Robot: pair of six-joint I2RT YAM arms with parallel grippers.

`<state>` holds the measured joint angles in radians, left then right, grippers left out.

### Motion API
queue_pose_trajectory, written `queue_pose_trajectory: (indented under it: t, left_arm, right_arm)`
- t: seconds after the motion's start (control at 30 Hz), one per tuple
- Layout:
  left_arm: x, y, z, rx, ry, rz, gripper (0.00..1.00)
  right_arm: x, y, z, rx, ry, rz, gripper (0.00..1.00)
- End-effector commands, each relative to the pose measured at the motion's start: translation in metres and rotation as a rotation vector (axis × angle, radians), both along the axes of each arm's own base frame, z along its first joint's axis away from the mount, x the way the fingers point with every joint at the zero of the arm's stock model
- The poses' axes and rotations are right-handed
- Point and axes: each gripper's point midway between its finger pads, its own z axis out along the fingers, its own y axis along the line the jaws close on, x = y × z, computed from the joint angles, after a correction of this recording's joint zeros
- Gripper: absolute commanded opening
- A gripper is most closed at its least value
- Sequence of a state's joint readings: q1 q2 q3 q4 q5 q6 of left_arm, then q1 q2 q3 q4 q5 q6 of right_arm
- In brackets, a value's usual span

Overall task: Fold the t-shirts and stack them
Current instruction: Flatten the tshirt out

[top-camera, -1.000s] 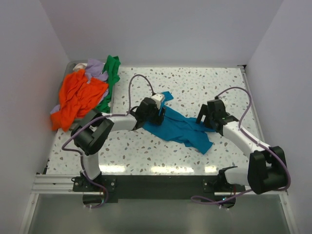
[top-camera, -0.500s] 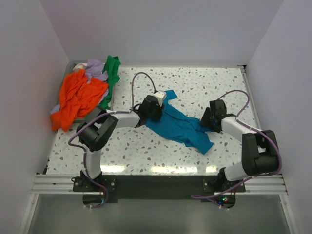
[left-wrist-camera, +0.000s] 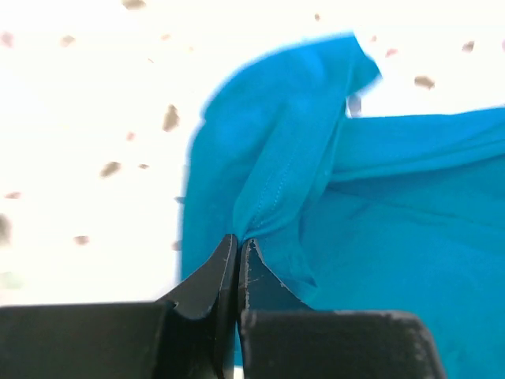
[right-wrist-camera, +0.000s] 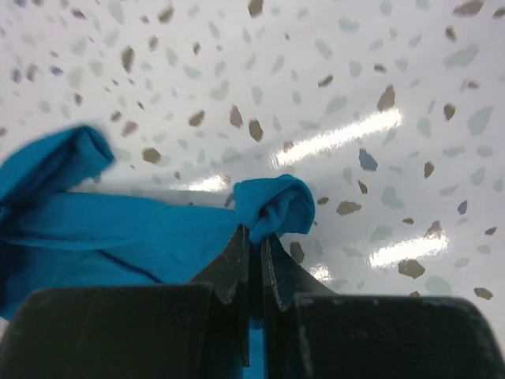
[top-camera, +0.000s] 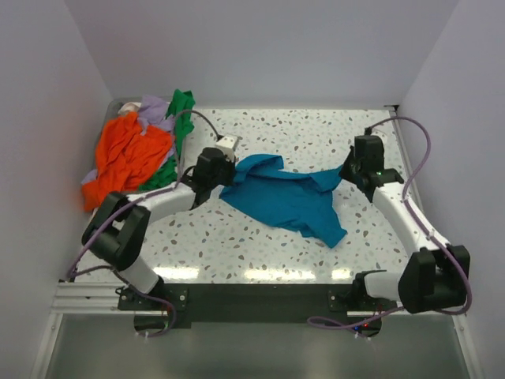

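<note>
The shirt lies bunched, so my right gripper needs to lift the rolled teal corner (top-camera: 338, 174) (right-wrist-camera: 265, 213) high, away from my left gripper, and then let go of it in the air so that it falls to the table.
The large teal t-shirt (top-camera: 288, 197) is stretched across the middle of the speckled table between both arms. My left gripper (top-camera: 223, 170) is shut on a bunched fold at the shirt's left edge (left-wrist-camera: 268, 197), jaws pressed together on the cloth. My right gripper (top-camera: 347, 169) is shut on a rolled teal corner (right-wrist-camera: 272, 207) at the shirt's right end. The shirt's lower part trails toward the front. The orange t-shirt (top-camera: 122, 158), the green t-shirt (top-camera: 181, 118) and the lavender t-shirt (top-camera: 154, 110) lie heaped together at the back left.
The heap of shirts rests in a grey tray (top-camera: 118, 106) at the table's back left corner. White walls close in the table on the left, back and right. Purple cables loop above both arms.
Both grippers have shut on the teal shirt and pulled apart, the left one toward the left and the right one toward the back right. The crumpled shirt has spread wider between them.
</note>
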<state>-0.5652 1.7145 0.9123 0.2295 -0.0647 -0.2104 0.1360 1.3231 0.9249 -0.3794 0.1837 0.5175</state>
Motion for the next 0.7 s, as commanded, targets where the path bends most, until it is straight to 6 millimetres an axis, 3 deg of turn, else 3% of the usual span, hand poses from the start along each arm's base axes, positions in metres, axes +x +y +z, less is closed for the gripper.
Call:
queue_pose_trajectory:
  t: [0.0, 0.07, 0.1, 0.13, 0.2, 0.23, 0.3, 0.33, 0.4, 0.43, 0.53, 0.6, 0.63, 0.67]
  left_arm:
    - [0.009, 0.022, 0.070, -0.143, -0.155, 0.056, 0.00]
    - [0.008, 0.038, 0.097, -0.171, -0.207, 0.088, 0.00]
    - [0.006, 0.045, 0.098, -0.172, -0.206, 0.103, 0.00]
    - [0.005, 0.055, 0.115, -0.186, -0.241, 0.121, 0.00]
    - [0.000, 0.066, 0.125, -0.194, -0.260, 0.139, 0.00]
    - [-0.002, 0.074, 0.143, -0.209, -0.299, 0.155, 0.00]
    - [-0.007, 0.083, 0.155, -0.217, -0.320, 0.172, 0.00]
    - [-0.010, 0.092, 0.170, -0.230, -0.353, 0.188, 0.00]
    - [-0.016, 0.100, 0.180, -0.235, -0.370, 0.201, 0.00]
    - [-0.021, 0.106, 0.194, -0.247, -0.402, 0.209, 0.00]
    - [-0.029, 0.113, 0.203, -0.267, -0.429, 0.213, 0.00]
    - [-0.029, 0.112, 0.198, -0.287, -0.419, 0.199, 0.00]
    - [-0.023, 0.113, 0.185, -0.284, -0.387, 0.193, 0.00]
    - [-0.021, 0.109, 0.175, -0.296, -0.352, 0.156, 0.00]
  right_arm:
    - [0.000, -0.022, 0.079, -0.076, -0.164, -0.058, 0.00]
    - [-0.004, -0.032, 0.112, -0.105, -0.229, -0.100, 0.00]
    - [-0.008, -0.036, 0.141, -0.111, -0.297, -0.114, 0.00]
    - [-0.014, -0.040, 0.153, -0.120, -0.315, -0.125, 0.00]
    - [-0.023, -0.049, 0.182, -0.144, -0.376, -0.161, 0.00]
    - [-0.032, -0.052, 0.208, -0.141, -0.439, -0.172, 0.00]
    - [-0.043, -0.059, 0.244, -0.154, -0.520, -0.195, 0.00]
    - [-0.049, -0.060, 0.255, -0.157, -0.542, -0.199, 0.00]
    - [-0.058, -0.063, 0.284, -0.164, -0.604, -0.204, 0.00]
    - [-0.062, -0.064, 0.292, -0.166, -0.622, -0.206, 0.00]
    - [-0.063, -0.066, 0.316, -0.169, -0.683, -0.211, 0.00]
    - [-0.053, -0.064, 0.320, -0.174, -0.686, -0.206, 0.00]
    - [-0.045, -0.063, 0.322, -0.172, -0.695, -0.200, 0.00]
    - [-0.025, -0.058, 0.310, -0.179, -0.655, -0.185, 0.00]
